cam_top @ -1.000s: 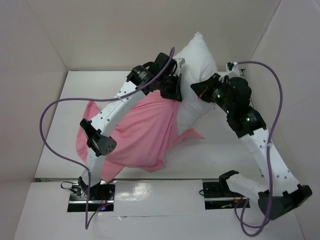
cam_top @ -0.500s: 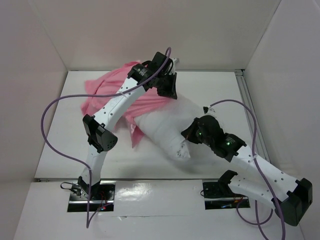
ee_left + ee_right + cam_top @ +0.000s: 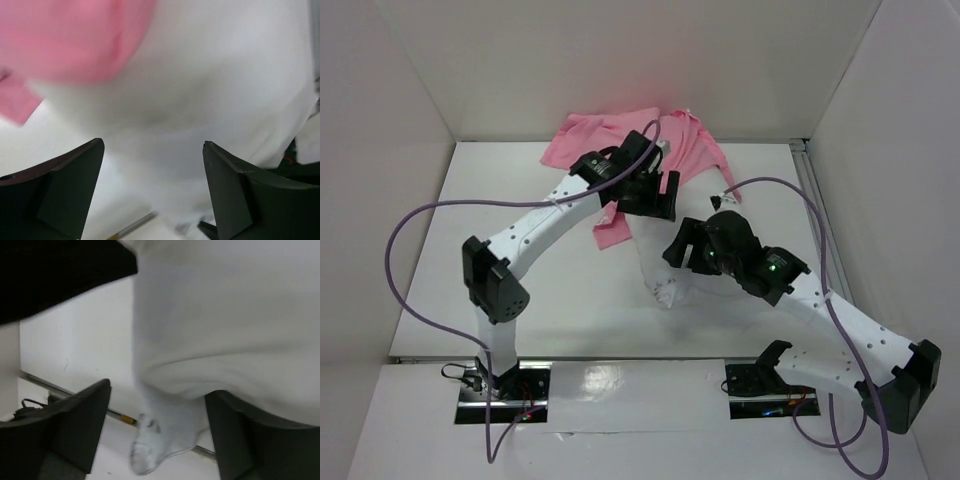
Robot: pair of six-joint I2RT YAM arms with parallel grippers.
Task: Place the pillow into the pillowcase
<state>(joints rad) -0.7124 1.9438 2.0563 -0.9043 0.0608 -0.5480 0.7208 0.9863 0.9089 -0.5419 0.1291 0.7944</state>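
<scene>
The pink cloth's near corner lies clear beside the pillow (image 3: 658, 268), so my left gripper will next go left in the top view and down onto it.
The white pillow (image 3: 658, 268) lies in the middle of the table, its marked corner (image 3: 667, 293) pointing toward the near edge. Crumpled against the back wall is the pink pillowcase (image 3: 605, 135), with one strip (image 3: 612, 232) trailing down to the pillow's far end. My left gripper (image 3: 657, 197) hovers over that far end, open, with the pillow (image 3: 210, 85) and pink cloth (image 3: 65, 40) beyond its fingers (image 3: 75, 175). My right gripper (image 3: 678, 247) is open over the pillow's right side. The pillow's corner (image 3: 150, 450) hangs between its fingers (image 3: 80, 415), unclamped.
White walls (image 3: 410, 90) enclose the table (image 3: 470, 220) on the left, back and right. Purple cables (image 3: 405, 235) loop off both arms. A metal strip (image 3: 620, 362) runs along the near edge by the arm bases.
Both grippers were shut and now stand open. The pillowcase has shifted toward the back wall, and the pillow has come down onto the middle of the table. The right arm swung left.
</scene>
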